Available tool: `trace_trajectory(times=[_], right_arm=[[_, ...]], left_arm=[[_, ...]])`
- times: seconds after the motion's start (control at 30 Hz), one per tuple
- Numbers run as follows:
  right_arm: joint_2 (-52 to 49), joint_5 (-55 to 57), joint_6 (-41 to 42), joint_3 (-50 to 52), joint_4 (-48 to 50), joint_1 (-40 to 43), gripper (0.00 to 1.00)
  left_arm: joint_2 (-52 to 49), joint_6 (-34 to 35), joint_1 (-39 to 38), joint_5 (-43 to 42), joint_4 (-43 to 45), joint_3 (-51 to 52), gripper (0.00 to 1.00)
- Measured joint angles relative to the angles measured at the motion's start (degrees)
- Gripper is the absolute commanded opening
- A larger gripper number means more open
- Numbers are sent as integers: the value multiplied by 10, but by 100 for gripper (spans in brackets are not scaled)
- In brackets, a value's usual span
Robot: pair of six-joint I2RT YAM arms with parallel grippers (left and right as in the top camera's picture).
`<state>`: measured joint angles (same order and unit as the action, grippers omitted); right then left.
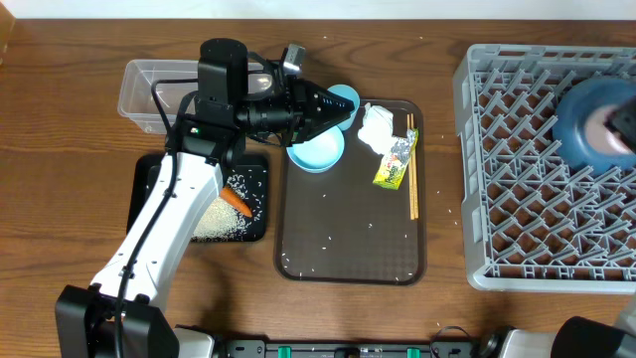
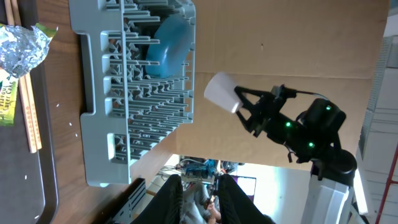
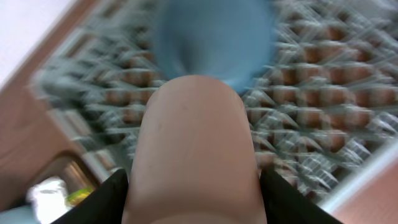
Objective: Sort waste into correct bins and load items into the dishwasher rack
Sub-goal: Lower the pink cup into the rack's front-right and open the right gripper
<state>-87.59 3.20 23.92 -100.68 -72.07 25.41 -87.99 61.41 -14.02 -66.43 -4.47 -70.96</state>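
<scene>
The robot's right gripper should next move the cup it is holding back past the blue plate [image 1: 581, 111] and down onto the empty near wires of the rack, and let go of it there, since the plate stands below.
My right gripper [image 3: 194, 186] is shut on the pinkish-white cup [image 3: 196, 143]. It holds the cup above the grey dishwasher rack [image 1: 517, 179], over the blue plate [image 1: 581, 111] that stands in it. The left wrist view shows that cup [image 2: 221, 94] lifted clear of the rack [image 2: 134, 87]. My left gripper [image 1: 346, 107] points right over the brown tray's back edge, beside the light-blue cup [image 1: 344, 94] and above the pale bowl [image 1: 316, 154]. Its fingers [image 2: 174, 199] stand slightly apart with nothing between them. Crumpled paper [image 1: 376, 127], the wrapper [image 1: 395, 161] and chopsticks [image 1: 412, 174] lie on the tray.
The black tray [image 1: 149, 189] at the left holds rice [image 1: 214, 219] and the carrot [image 1: 236, 201]. The clear tub [image 1: 149, 89] stands behind it, partly under my left arm. The brown serving tray [image 1: 348, 249] has scattered rice grains.
</scene>
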Motion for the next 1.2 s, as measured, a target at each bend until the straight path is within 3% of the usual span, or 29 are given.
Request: trace_trajectory(times=[0.23, 0.6, 0.73, 1.07, 1.2], right_arm=[[0, 69, 43, 19, -26, 53, 29], [-2, 54, 63, 172, 87, 128, 31], [-2, 37, 64, 197, 106, 155, 38], [-13, 1, 67, 202, 117, 174, 43], [-44, -12, 66, 202, 124, 174, 54]], left_arm=[[0, -12, 0, 0, -29, 0, 21], [0, -57, 0, 0, -87, 0, 21], [0, -64, 0, 0, -87, 0, 22], [0, -73, 0, 0, -87, 0, 26], [0, -73, 0, 0, -87, 0, 27]])
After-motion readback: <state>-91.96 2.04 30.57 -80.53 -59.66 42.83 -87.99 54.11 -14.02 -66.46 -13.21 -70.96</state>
